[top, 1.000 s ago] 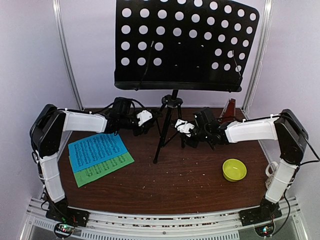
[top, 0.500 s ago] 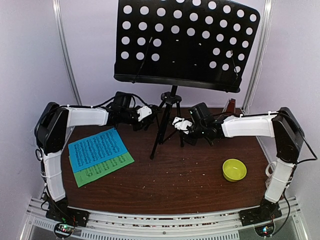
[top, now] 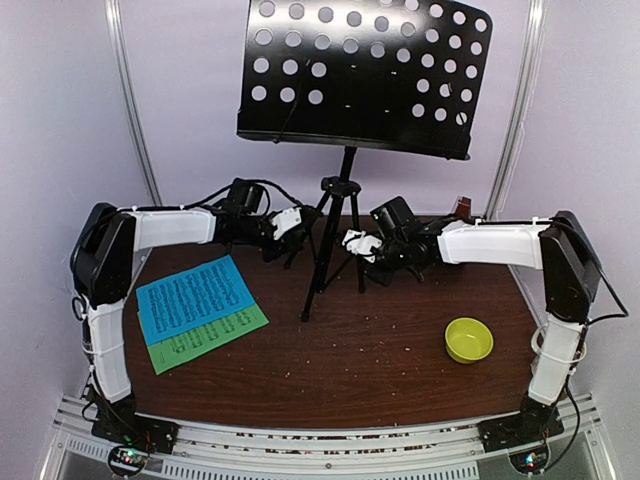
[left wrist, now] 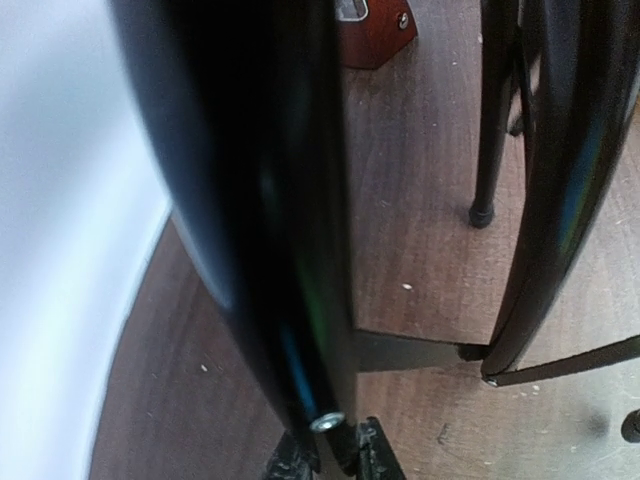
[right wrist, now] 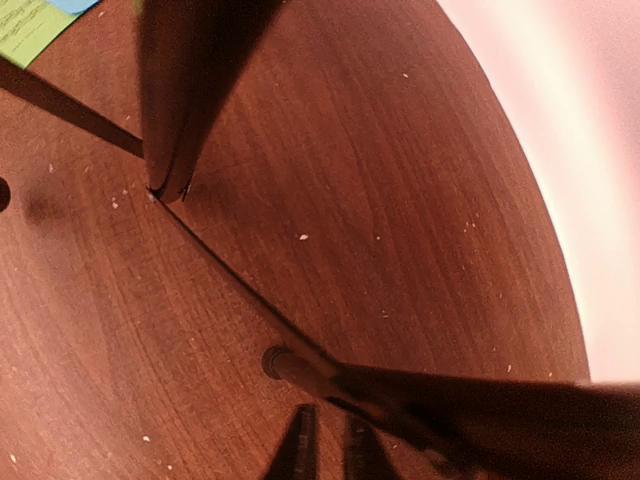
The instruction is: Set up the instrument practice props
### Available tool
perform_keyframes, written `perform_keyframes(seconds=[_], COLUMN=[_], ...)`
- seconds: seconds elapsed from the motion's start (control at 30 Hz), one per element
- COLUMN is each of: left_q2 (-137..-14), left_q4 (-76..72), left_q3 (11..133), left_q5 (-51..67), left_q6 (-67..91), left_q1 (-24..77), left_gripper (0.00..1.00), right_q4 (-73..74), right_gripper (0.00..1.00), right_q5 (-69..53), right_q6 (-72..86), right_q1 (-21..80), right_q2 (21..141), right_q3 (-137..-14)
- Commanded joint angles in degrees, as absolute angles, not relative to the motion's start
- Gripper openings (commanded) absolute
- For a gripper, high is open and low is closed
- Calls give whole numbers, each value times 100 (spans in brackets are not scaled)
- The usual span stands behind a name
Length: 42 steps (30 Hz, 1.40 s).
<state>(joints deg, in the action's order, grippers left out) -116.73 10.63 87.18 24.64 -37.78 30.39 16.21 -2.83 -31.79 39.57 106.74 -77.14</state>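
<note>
The bare tabletop beside the blue sheet lies back of the left gripper, so the gripper will next draw back from the wall and release the music stand's leg there.
The black music stand (top: pixel 365 75) with a perforated desk stands on its tripod at the back middle of the table. My left gripper (top: pixel 298 232) is shut on its left leg; the left wrist view shows the black tube (left wrist: pixel 300 300) between the jaws (left wrist: pixel 330 455). My right gripper (top: pixel 362 258) is at the right leg; in the right wrist view (right wrist: pixel 330 445) the jaws stand narrow, with the leg (right wrist: pixel 300 368) crossing just beyond them. The blue sheet (top: pixel 195 297) lies on the green sheet (top: pixel 225 332) at the left. The reddish-brown metronome (top: pixel 462 207) stands at the back right and shows in the left wrist view (left wrist: pixel 375 30).
A yellow-green bowl (top: pixel 468 340) sits at the right. White frame posts (top: pixel 135 110) rise at both back corners, and the wall is close behind the stand. The stand's front leg foot (top: pixel 306 318) rests near the table's middle.
The stand has shifted back, and its desk sits higher in the view. Both grippers moved with it, towards the back and centre.
</note>
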Motion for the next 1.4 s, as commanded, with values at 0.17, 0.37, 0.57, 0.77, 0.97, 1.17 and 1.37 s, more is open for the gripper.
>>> perform_keyframes(seconds=[0.17,0.37,0.57,0.77,0.97,1.17,1.37], left_q2=[-11202,-10858,-10758,-10842,-10976,-11156,-11245], left_q4=[1237,156,-607,-818,-908,-1123,-1290], left_q3=[7464,6461,5963,5796,5636,5512,5353], left_q5=[1795,1175,634,759,884,941,862], left_q6=[-2465,-2207,-2065,-1896,-1712,-1545,-1523], left_q1=[3287,3637,3954,4015,4019,4022,3990], left_gripper=[0,0,0,0,0,0,0], right_q4=[1552,1366,711,506,521,643,718], right_gripper=[0,0,2,7,10,13,19], right_q5=[-385,-355,-686,-683,-735,-782,-817], right_q6=[-3348,-3319,-3011,-2923,-2934,-2980,-2973], right_q1=[4432,4562,4716,4721,4721,4728,4746], right_q2=[10473,10328,9888,9686,9651,9688,9602], right_q3=[-7707,-7337,-6578,-6233,-6268,-6365,-6322])
